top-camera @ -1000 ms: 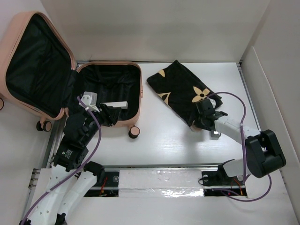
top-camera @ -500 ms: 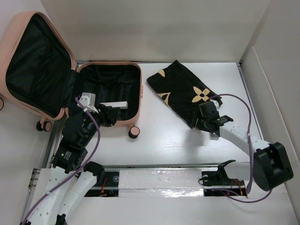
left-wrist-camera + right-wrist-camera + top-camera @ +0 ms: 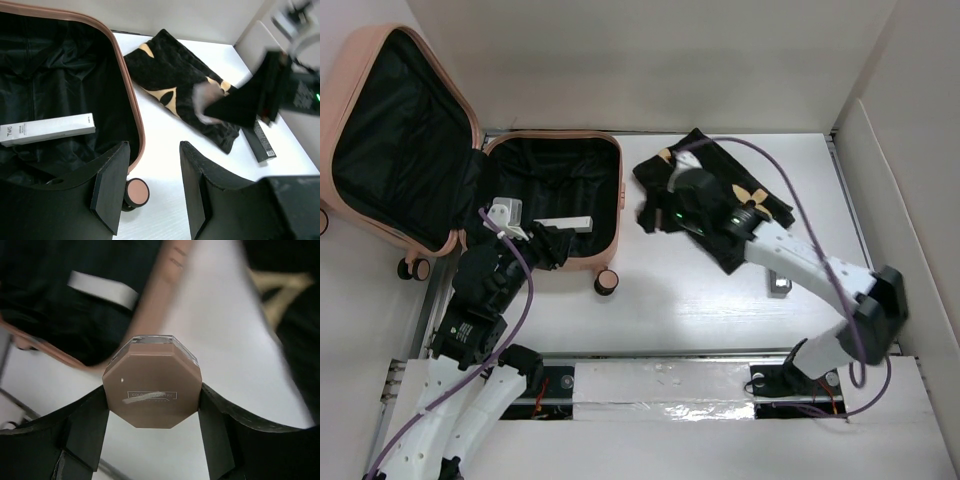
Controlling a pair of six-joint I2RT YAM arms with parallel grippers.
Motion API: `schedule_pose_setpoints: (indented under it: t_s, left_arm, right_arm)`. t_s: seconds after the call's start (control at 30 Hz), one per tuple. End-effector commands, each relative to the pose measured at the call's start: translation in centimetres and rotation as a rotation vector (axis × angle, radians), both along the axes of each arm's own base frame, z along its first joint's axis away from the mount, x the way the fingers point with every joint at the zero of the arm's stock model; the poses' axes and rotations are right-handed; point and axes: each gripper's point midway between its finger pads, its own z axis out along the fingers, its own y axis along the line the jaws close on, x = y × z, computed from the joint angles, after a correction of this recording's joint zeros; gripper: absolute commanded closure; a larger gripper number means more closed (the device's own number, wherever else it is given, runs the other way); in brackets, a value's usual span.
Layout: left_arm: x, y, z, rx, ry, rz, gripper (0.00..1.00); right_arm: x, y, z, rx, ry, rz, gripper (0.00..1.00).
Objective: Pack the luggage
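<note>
The right gripper moves over the luggage's rim to the left in the top view next, then down to release the compact beyond the white box [image 3: 563, 223], where the luggage's lining is bare.
The salmon-pink luggage [image 3: 618, 190] lies open at the left, lid raised, with a white box [image 3: 563, 223] on its black lining. Between the luggage and the black flower-print cloth [image 3: 720, 185] hangs my right gripper [image 3: 655, 215]. The right wrist view shows this gripper [image 3: 152, 392] shut on a brown octagonal compact [image 3: 151, 375], above the table beside the luggage rim [image 3: 160, 295]. My left gripper [image 3: 152, 165] stands open with nothing between its fingers, by the luggage's near right corner [image 3: 131, 100] and over a caster wheel [image 3: 136, 192].
A slim dark box [image 3: 779, 283] lies on the table right of the cloth's near corner. White walls stand at the back and right. The arms' mounting rail [image 3: 660, 385] runs along the near edge.
My right arm has swung left and away from the cloth's near corner, across the cloth toward the luggage, carrying the compact. The left arm has not moved.
</note>
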Motion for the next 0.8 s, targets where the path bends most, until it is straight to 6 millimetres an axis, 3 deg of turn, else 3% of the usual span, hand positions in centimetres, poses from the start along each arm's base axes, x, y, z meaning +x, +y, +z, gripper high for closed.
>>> schedule_pose_setpoints:
  t_s: [0.0,0.03,0.1,0.13,0.17,0.2,0.23,0.27,0.33,0.37,0.4,0.5,0.57,0.6,0.7,0.73,0.77]
  left_arm:
    - [-0.1,0.7,2.1,-0.024,-0.063,0.035,0.59]
    - [-0.2,0.7,2.2,-0.027,-0.066,0.036,0.59]
    - [-0.3,0.8,2.2,-0.029,-0.071,0.037,0.59]
    - [-0.4,0.9,2.4,-0.033,-0.077,0.042,0.59]
    - [-0.4,1.0,2.5,-0.034,-0.078,0.048,0.59]
    - [-0.4,1.1,2.5,-0.036,-0.079,0.056,0.59]
    - [-0.3,1.3,2.5,-0.036,-0.081,0.066,0.59]
    - [-0.4,1.3,2.6,-0.039,-0.083,0.067,0.59]
    - [-0.4,1.2,2.6,-0.039,-0.083,0.062,0.59]
    - [-0.4,1.2,2.6,-0.038,-0.082,0.062,0.59]
    - [-0.3,1.2,2.6,-0.036,-0.081,0.059,0.59]
    - [-0.3,1.1,2.5,-0.036,-0.079,0.057,0.59]
    - [-0.2,1.1,2.5,-0.035,-0.076,0.057,0.59]
    - [-0.2,1.0,2.4,-0.034,-0.074,0.054,0.59]
    - [-0.2,1.0,2.4,-0.035,-0.076,0.053,0.59]
    - [-0.3,1.0,2.4,-0.034,-0.075,0.051,0.59]
    - [-0.3,1.0,2.4,-0.036,-0.078,0.050,0.59]
  right_arm:
    - [3.0,8.7,5.9,0.089,-0.171,0.177,0.42]
    - [4.1,11.0,2.8,0.032,-0.144,0.217,0.42]
    - [5.2,14.1,2.3,0.040,-0.147,0.261,0.42]
    - [6.1,16.0,4.8,0.076,-0.199,0.273,0.42]
    - [6.9,17.8,0.4,0.029,-0.131,0.306,0.42]
    - [7.6,18.8,-0.5,0.026,-0.121,0.311,0.42]
    - [8.7,20.1,1.6,0.063,-0.160,0.306,0.42]
    - [8.9,21.6,-2.4,0.024,-0.111,0.321,0.42]
    - [9.9,22.7,-3.2,0.031,-0.111,0.308,0.42]
    - [10.0,23.8,-2.2,0.058,-0.142,0.314,0.41]
    - [10.4,24.3,-3.5,0.054,-0.140,0.312,0.40]
    - [10.9,25.3,-2.9,0.096,-0.171,0.322,0.30]
    - [10.9,25.4,-2.3,0.099,-0.185,0.331,0.13]
    - [10.8,25.3,-2.3,0.092,-0.189,0.340,0.09]
    - [10.5,24.0,0.8,0.093,-0.249,0.330,0.02]
    - [10.5,22.0,2.1,0.095,-0.258,0.311,0.02]
    - [10.8,21.2,4.0,0.136,-0.301,0.298,0.02]
